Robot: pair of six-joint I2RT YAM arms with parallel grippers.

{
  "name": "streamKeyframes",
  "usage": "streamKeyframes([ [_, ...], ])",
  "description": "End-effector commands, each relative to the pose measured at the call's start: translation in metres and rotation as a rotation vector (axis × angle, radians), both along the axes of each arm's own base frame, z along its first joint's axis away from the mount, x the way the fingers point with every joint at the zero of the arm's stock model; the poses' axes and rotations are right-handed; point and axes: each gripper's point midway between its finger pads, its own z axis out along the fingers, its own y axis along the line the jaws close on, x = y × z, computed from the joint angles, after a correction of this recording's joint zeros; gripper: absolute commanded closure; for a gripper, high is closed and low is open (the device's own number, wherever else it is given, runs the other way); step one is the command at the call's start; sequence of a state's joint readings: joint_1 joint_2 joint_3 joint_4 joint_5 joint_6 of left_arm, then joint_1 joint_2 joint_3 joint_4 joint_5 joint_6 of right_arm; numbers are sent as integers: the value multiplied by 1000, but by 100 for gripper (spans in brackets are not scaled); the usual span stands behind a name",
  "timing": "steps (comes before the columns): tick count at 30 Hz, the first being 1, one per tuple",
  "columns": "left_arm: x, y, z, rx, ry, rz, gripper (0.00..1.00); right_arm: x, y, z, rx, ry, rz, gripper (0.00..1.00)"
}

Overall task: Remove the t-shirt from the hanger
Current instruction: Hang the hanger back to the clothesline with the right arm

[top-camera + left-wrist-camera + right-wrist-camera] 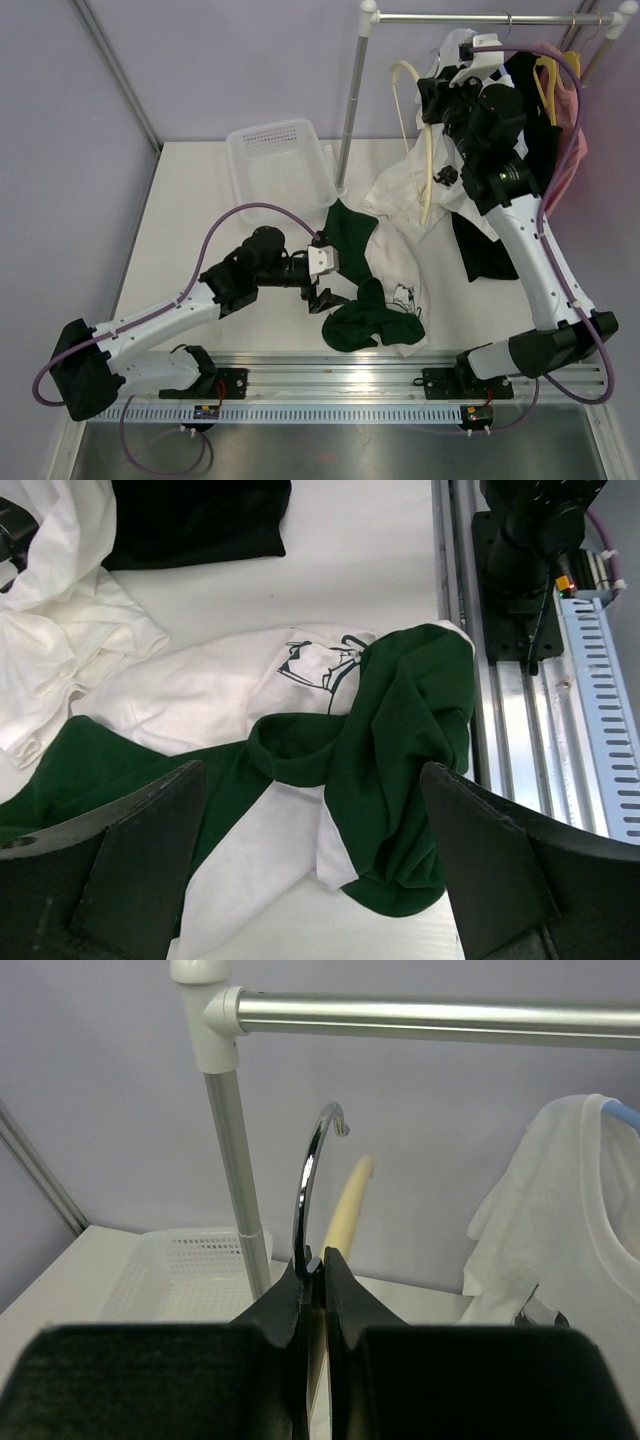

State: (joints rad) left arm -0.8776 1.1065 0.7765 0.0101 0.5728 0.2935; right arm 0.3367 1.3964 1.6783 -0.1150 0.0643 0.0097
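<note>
The cream hanger (430, 170) is bare. My right gripper will next move outward, put the hanger's metal hook over the rack's bar near the rack's corner post (413, 18) and let go of it.
A green t-shirt (360, 310) lies crumpled on the table, partly over a white printed shirt (200, 690). In the left wrist view the green t-shirt (400, 740) sits between and below my left gripper's (315, 870) wide-apart fingers, and nothing is held. From above, the left gripper (335, 280) hovers at the shirt's left edge. My right gripper (318, 1260) is shut on the metal hook (305, 1180) of a cream hanger (430, 170), held up beside the rack. The hanger's cream arms show bare.
A clothes rack (450, 18) stands at the back right with white, black and pink garments (570, 120) hanging on it. A white basket (278, 165) sits at the back left. More white cloth (400, 190) and a black garment (485, 250) lie on the table.
</note>
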Motion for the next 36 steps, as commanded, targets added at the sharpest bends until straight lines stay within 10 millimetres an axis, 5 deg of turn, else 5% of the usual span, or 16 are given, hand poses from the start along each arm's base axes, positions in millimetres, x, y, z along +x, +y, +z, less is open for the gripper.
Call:
streamKeyframes([
  [1,-1,-3,38,-108,-2,-47,9,-7,16,44,45,-87,125,100],
  [13,9,-2,36,-102,-6,-11,9,33,16,69,66,-96,67,100],
  [24,14,-1,37,-102,-13,14,10,91,23,55,74,-59,47,100],
  [36,19,-3,34,-88,-4,27,10,109,26,47,101,-37,87,100],
])
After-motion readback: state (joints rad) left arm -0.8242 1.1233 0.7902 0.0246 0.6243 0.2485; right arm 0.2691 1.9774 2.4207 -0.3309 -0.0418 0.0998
